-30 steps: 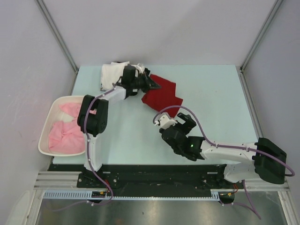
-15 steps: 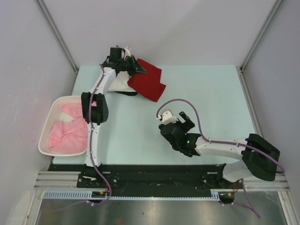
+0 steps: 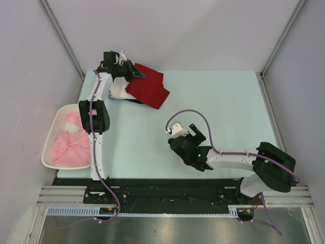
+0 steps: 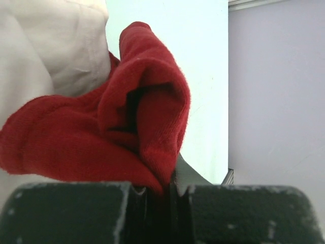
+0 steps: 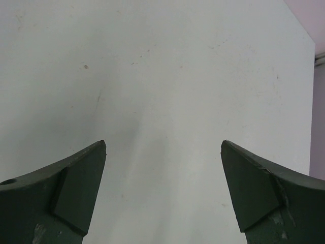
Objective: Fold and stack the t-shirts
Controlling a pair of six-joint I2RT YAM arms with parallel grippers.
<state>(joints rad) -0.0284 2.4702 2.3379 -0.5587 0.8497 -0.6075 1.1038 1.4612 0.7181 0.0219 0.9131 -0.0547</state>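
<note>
The robot's left gripper should move to its left in the top view next and let go, because the white t-shirt (image 3: 120, 87) (image 4: 71, 48) lies there and the red t-shirt sticks out past it.
The folded dark red t-shirt (image 3: 149, 85) hangs over the far left of the table, partly over a white t-shirt (image 3: 120, 87) with a black one (image 3: 136, 101) showing under its near edge. My left gripper (image 3: 133, 72) is shut on the red shirt's far left edge. In the left wrist view the red cloth (image 4: 122, 132) bunches out of the shut jaws, with the white shirt (image 4: 51, 46) behind it. My right gripper (image 3: 189, 133) is open and empty above bare table near the middle front; its fingertips (image 5: 89, 168) show only tabletop between them.
A white plastic basket (image 3: 51, 137) at the left edge holds pink t-shirts (image 3: 71, 147). Grey walls stand close on the left, back and right. The pale green table (image 3: 223, 101) stretches to the right of the shirts.
My left gripper has carried the red shirt further left and towards the back, over the white shirt. My right gripper has drawn back a little towards the front left.
</note>
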